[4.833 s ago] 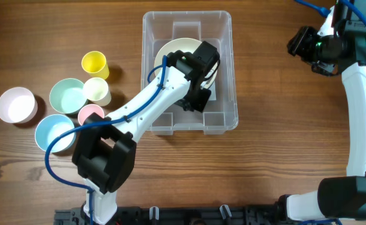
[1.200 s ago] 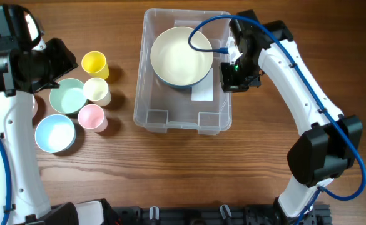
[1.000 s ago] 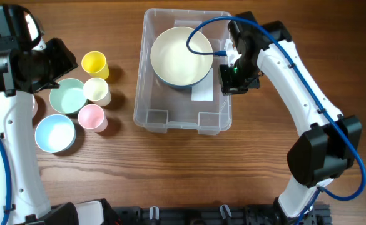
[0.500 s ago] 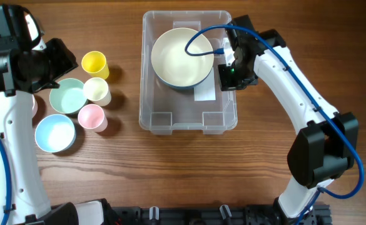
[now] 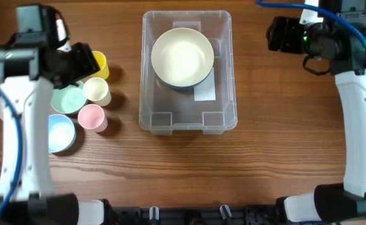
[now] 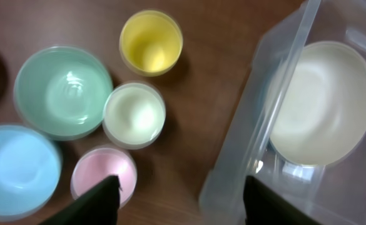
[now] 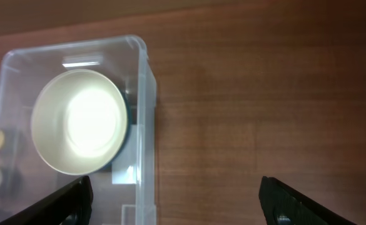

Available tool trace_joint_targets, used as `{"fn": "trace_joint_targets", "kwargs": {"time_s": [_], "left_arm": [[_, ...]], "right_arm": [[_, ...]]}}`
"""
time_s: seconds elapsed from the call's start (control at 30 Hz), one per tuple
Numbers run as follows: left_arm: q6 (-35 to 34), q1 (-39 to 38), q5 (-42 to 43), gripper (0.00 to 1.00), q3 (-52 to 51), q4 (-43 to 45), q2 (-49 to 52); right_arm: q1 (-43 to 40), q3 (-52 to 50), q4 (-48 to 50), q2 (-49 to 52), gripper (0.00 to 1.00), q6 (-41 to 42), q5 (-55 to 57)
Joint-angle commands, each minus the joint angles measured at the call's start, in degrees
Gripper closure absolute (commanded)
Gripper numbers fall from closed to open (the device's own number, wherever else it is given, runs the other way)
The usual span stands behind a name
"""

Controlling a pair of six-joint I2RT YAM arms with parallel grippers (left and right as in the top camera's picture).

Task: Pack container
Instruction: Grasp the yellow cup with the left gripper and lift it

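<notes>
My left gripper is to go down and outward next, to the yellow cup's rim on the container (image 5: pixel 146 94) side. The bare wood there leaves room for one finger.
The clear container (image 5: pixel 146 94) stands at the table's middle. Inside it, toward the back, sits a cream bowl (image 5: pixel 183 55) with a blue outside, and a white label (image 5: pixel 204 92) shows on the base. My left gripper (image 6: pixel 179 206) hangs open above the cups at the left, with the container's left wall (image 6: pixel 283 81) to its right and nothing between its fingers. My right gripper (image 7: pixel 176 206) is open wide and empty, high over bare wood at the back right. The container's right wall (image 7: pixel 142 112) lies to its left in that view.
Left of the container stand a yellow cup (image 5: pixel 100 62), a cream cup (image 5: pixel 97 90), a pink cup (image 5: pixel 91 117), a green bowl (image 5: pixel 67 100) and a blue bowl (image 5: pixel 61 134). My left arm (image 5: pixel 20 125) partly covers them.
My right gripper let go of the container's right rim, opened and pulled away to the back right. The left arm swung right over the cups. The container had slid slightly right.
</notes>
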Motion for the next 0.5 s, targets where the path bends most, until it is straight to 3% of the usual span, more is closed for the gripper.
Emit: {"fn": "trace_joint_targets", "kwargs": {"time_s": [0.0, 0.1, 0.47], "left_arm": [[0.46, -2.1, -0.98, 0.38, -0.72, 9.94, 6.32], [0.44, -3.08, -1.25, 0.38, -0.72, 16.31, 12.66], [0.48, -3.34, -8.46, 0.34, -0.74, 22.43, 28.5]], "right_arm": [[0.04, -0.68, -0.26, 1.68, 0.14, 1.16, 0.76], [0.04, -0.68, -0.92, 1.75, 0.14, 1.16, 0.76], [0.04, -0.7, -1.92, 1.75, 0.14, 1.14, 0.79]]}}
